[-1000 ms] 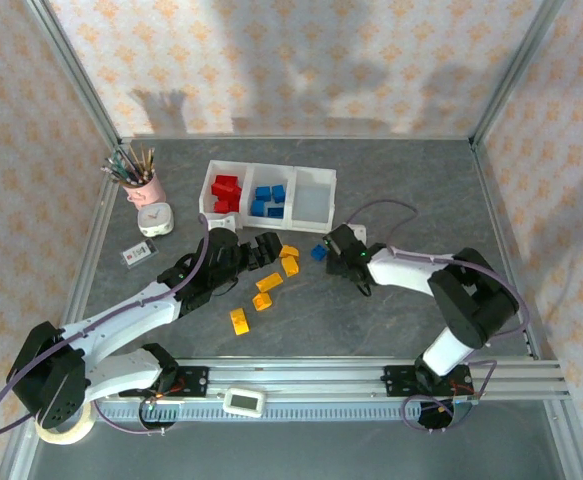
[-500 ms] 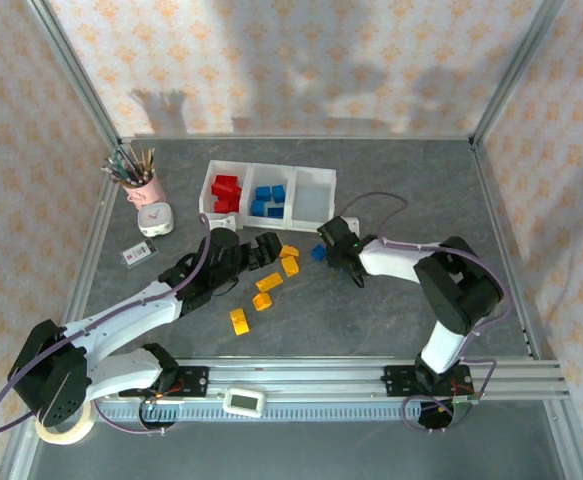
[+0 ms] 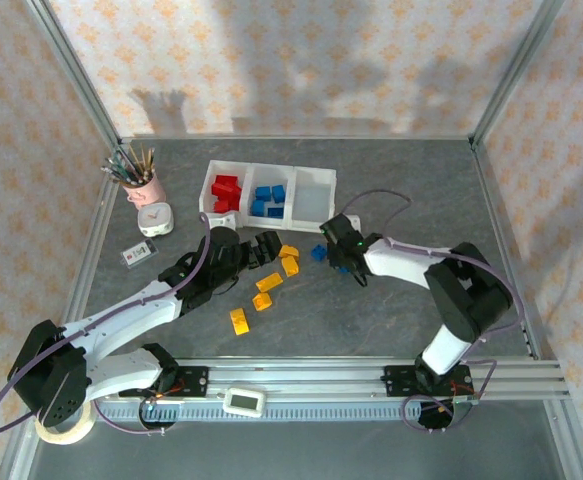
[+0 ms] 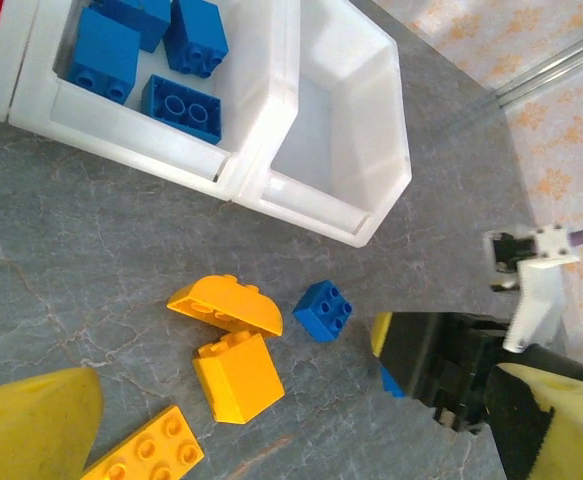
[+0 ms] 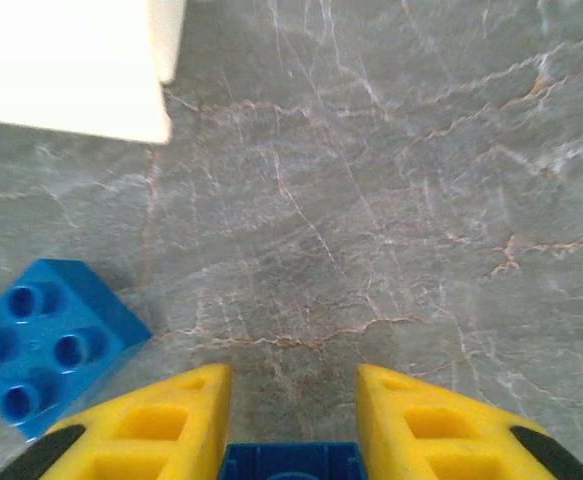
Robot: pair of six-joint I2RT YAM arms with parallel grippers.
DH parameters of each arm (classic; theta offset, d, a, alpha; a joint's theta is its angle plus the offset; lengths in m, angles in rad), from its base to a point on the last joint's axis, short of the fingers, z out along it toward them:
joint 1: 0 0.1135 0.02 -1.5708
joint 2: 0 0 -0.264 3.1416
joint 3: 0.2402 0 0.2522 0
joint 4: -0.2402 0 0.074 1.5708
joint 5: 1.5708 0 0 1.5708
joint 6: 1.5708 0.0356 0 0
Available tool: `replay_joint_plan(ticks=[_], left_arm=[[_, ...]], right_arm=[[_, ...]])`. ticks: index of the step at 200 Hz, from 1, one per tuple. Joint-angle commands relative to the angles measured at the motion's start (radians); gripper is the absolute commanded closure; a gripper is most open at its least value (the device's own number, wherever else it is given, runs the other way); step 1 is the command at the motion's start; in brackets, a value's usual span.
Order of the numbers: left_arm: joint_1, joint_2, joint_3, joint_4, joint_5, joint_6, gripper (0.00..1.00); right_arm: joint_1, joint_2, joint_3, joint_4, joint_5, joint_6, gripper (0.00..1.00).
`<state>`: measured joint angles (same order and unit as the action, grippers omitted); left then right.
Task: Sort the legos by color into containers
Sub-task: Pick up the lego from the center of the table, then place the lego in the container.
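The robot's right gripper will rise and swing outward over the middle section of the containers, which lies outward of it, to release the blue lego where other blue legos are.
The white containers (image 3: 269,197) hold red legos (image 3: 225,192) in the left compartment and blue legos (image 3: 269,200) in the middle one; the right compartment (image 4: 336,130) is bare. My right gripper (image 3: 337,256) is low over the table, shut on a blue lego (image 5: 291,464) held between its yellow fingers (image 5: 426,425). Just left of it a loose blue lego (image 5: 46,345) lies studs up. My left gripper (image 3: 268,250) hangs open over several yellow-orange legos (image 4: 236,375), fingers (image 4: 31,425) wide apart and holding nothing.
A pink pencil cup (image 3: 141,182), a small white clock (image 3: 155,219) and a small grey device (image 3: 136,256) sit at the left. More yellow-orange legos (image 3: 239,320) lie nearer the front rail (image 3: 371,372). Metal frame posts border the table.
My right gripper has closed on a blue lego and shifted slightly left toward the loose blue one. The left arm has not moved.
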<state>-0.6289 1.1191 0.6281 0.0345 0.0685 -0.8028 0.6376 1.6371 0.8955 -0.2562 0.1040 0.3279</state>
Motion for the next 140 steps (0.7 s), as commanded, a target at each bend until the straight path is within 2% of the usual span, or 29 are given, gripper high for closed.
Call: replay_joint_plan(ticks=[1, 31, 64, 116, 140], left_arm=[[-0.008, -0.021, 0.043, -0.036, -0.052, 0.046, 0.01], [-0.004, -0.034, 0.076, -0.085, -0.094, 0.078, 0.01], [0.033, -0.049, 0.093, -0.117, -0.094, 0.099, 0.01], [0.149, -0.099, 0.076, -0.148, -0.05, 0.1, 0.01], [0.187, -0.115, 0.064, -0.159, -0.046, 0.109, 0.01]], right_arm=[[-0.003, -0.06, 0.078, -0.057, 0.002, -0.013, 0.77], [0.021, -0.045, 0.198, -0.083, -0.004, -0.024, 0.77], [0.06, 0.052, 0.39, -0.088, -0.003, -0.046, 0.77], [0.081, 0.303, 0.705, -0.047, -0.044, -0.047, 0.76], [0.082, 0.429, 0.853, -0.056, -0.005, -0.065, 0.76]])
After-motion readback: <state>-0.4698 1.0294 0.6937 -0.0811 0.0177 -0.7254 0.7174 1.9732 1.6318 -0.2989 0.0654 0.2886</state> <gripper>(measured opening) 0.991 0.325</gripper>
